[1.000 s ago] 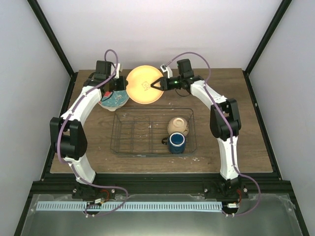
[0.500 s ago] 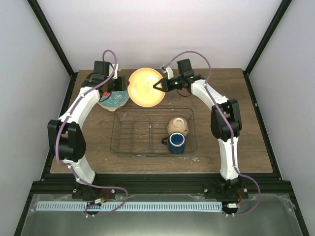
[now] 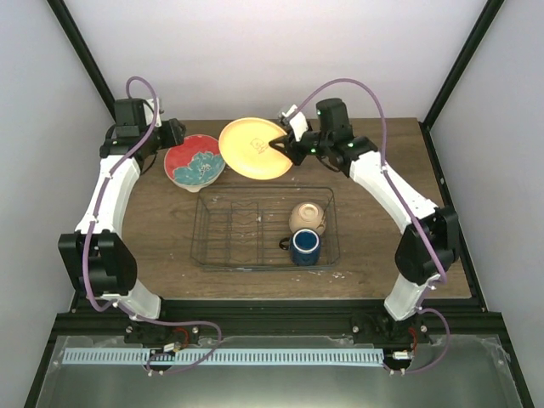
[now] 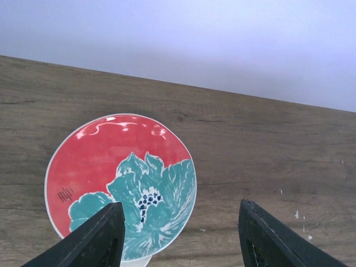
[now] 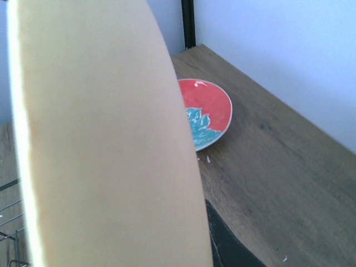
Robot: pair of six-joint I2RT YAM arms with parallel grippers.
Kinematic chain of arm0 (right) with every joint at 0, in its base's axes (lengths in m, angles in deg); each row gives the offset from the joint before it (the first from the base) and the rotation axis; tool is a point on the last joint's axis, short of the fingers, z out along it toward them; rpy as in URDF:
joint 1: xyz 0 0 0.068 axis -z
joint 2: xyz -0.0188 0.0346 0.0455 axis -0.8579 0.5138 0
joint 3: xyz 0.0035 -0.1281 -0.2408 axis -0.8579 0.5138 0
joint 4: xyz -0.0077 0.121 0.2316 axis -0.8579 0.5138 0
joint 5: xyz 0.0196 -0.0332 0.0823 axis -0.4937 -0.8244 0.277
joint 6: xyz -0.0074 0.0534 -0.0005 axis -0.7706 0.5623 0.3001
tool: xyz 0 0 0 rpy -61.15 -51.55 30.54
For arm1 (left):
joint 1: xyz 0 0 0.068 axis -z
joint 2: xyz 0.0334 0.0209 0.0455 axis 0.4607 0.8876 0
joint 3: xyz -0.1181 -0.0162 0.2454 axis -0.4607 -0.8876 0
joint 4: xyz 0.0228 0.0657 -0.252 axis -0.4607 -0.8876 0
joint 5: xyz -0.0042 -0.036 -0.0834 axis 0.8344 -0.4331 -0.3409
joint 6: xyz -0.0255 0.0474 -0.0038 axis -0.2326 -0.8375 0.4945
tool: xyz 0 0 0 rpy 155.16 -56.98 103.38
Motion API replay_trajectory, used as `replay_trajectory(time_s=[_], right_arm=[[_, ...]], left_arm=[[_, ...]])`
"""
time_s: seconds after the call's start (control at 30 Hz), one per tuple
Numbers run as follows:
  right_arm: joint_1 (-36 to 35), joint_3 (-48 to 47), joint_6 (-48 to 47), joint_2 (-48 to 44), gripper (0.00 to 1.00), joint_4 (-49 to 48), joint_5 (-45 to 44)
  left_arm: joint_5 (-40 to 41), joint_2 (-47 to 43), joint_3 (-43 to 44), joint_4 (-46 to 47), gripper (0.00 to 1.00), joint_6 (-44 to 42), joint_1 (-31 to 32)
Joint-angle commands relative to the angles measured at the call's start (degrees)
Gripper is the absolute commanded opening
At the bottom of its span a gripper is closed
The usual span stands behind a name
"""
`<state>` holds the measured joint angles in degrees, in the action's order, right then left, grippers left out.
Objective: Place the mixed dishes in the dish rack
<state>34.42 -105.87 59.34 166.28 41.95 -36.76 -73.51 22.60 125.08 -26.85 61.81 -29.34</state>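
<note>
I will move my right gripper back and down next, tip the plate upright and then let go of it in the rack's empty part, which is below and back from the gripper.
My right gripper is shut on the right rim of the orange-yellow plate, holding it tilted above the table just behind the dish rack. In the right wrist view the plate's pale underside fills the left, with one dark finger below it. The red plate with the teal flower lies on the table to the left, a white rim showing beneath it. My left gripper hovers open above its edge, holding nothing. A cream bowl and a dark blue mug stand in the rack's right part.
Black frame posts rise at the table's back corners, with white walls close behind. Rack wires show at the lower left of the right wrist view. Bare wood lies right of the rack.
My left gripper opened, let go of the orange-yellow plate and drew back to the left. My right gripper closed on the orange-yellow plate and raised and tilted it.
</note>
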Motion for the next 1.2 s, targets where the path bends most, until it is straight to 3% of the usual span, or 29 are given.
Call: replay_trajectory(time_s=[0.0, 0.2, 0.37, 0.93, 1.07, 1.17], right_arm=[[-4.25, 4.52, -7.37, -3.09, 0.02, -2.40, -7.89], [-10.26, 12.15, -12.78, -7.97, 0.01, -7.75, -18.50], [-11.88, 15.86, -12.94, -9.15, 0.01, -10.55, -20.93], [-15.42, 21.93, -16.18, -11.71, 0.01, -13.18, -22.08], [-15.67, 23.96, -17.03, -14.38, 0.01, -14.05, -18.92], [-15.67, 28.94, -20.11, -17.61, 0.01, -19.81, -15.21]], left_arm=[[-0.81, 0.41, -0.87, 0.41, 0.57, 0.48, 0.24], [-2.14, 1.47, -0.57, 0.61, 0.57, 0.36, 0.22], [-2.64, 1.76, -0.93, 0.87, 0.57, 0.08, 0.24], [-2.67, 1.94, -1.87, 0.60, 0.57, -1.00, 0.23], [-2.90, 2.28, -1.92, 0.68, 0.57, -0.87, 0.21], [-3.19, 2.47, -1.86, 0.68, 0.57, -0.91, 0.23]])
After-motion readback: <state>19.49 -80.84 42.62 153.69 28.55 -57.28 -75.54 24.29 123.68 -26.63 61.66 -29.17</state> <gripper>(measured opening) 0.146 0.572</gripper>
